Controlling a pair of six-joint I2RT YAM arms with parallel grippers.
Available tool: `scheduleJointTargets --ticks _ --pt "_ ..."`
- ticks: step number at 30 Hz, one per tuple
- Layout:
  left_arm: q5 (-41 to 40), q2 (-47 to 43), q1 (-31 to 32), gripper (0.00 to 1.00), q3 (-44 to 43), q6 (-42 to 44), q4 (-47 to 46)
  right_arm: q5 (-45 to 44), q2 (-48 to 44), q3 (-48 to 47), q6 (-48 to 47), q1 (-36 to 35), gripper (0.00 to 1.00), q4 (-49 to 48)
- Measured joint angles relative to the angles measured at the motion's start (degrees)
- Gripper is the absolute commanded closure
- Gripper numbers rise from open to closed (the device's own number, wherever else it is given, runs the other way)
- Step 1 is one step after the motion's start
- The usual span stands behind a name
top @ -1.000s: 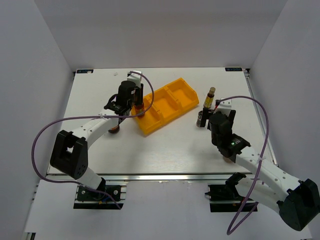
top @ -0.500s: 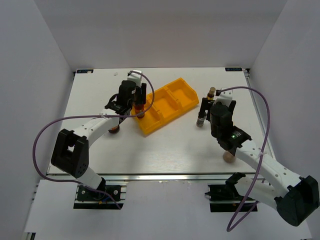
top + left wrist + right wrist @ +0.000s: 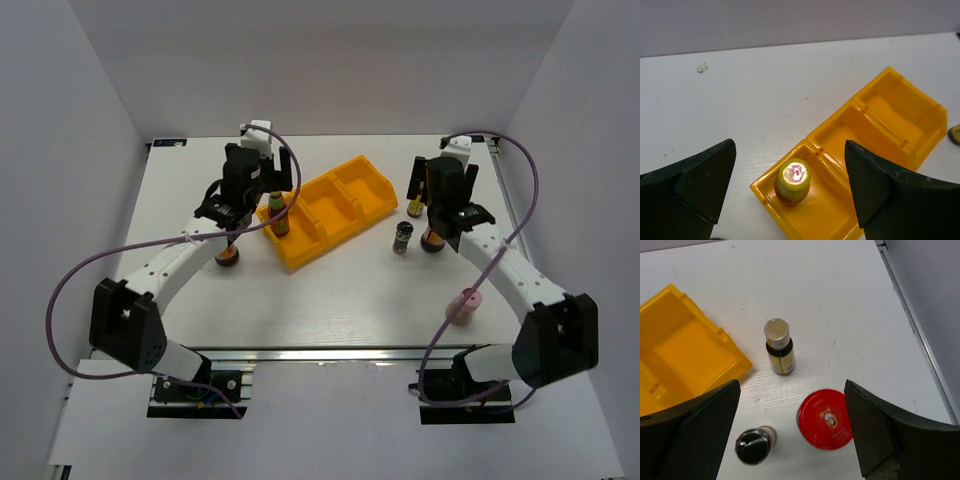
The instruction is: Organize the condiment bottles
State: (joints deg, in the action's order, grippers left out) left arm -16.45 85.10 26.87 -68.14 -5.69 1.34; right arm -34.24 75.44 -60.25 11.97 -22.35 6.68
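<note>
My right gripper goes outward and down around the grey-beige cap of the slim bottle (image 3: 413, 206) (image 3: 778, 347) next, since the cap stands below the open fingertips and outward of them.
The yellow-capped sauce bottle (image 3: 279, 216) (image 3: 793, 181) stands upright in the left end compartment of the yellow tray (image 3: 345, 196) (image 3: 880, 115). My left gripper (image 3: 268, 200) (image 3: 790, 197) hovers above it, open, its fingers well clear of the cap. My right gripper (image 3: 437, 213) (image 3: 790, 440) is open above three bottles standing right of the tray: a slim bottle with a grey-beige cap (image 3: 413, 206) (image 3: 778, 347), a red-lidded jar (image 3: 434, 241) (image 3: 826, 418) and a dark-lidded jar (image 3: 401, 238) (image 3: 754, 446). It touches none of them.
A second red-lidded jar (image 3: 227, 257) stands left of the tray, under my left arm. A pink-lidded shaker (image 3: 467, 305) sits toward the front right. The tray's middle and right compartments hold nothing. The table's right edge (image 3: 912, 325) runs close to the bottles.
My left gripper opened, let go of the yellow-capped bottle in the tray and lifted away. My right arm swung away from the table's near edge to above the three bottles, uncovering the pink shaker.
</note>
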Motion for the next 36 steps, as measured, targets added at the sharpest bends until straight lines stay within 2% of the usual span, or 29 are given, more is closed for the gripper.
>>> scheduleJointTargets --ticks 3,9,11,13,25,36 --pt "-0.61 -6.58 0.0 0.02 2.62 -2.1 -0.5 2.84 5.35 -3.39 -0.5 2.8 0.12 0.46" --pt "-3.78 -26.16 0.0 0.02 16.68 -9.35 -1.9 7.37 15.78 -8.41 -2.16 5.25 0.13 0.31" --pt "-5.11 -30.16 0.0 0.02 19.87 -11.65 -1.75 8.15 19.23 -10.49 -2.8 5.57 0.13 -0.11" --pt "-6.54 -32.76 0.0 0.02 22.51 -13.49 -1.18 8.87 22.21 -12.2 -3.37 5.9 0.18 -0.37" --pt "-11.78 -33.88 0.0 0.02 24.5 -16.0 4.04 8.94 30.01 -16.06 -3.43 8.76 0.43 -3.26" --pt "-12.0 -33.11 0.0 0.02 24.61 -15.93 4.17 9.07 31.45 -16.9 -4.9 8.79 0.8 -7.41"
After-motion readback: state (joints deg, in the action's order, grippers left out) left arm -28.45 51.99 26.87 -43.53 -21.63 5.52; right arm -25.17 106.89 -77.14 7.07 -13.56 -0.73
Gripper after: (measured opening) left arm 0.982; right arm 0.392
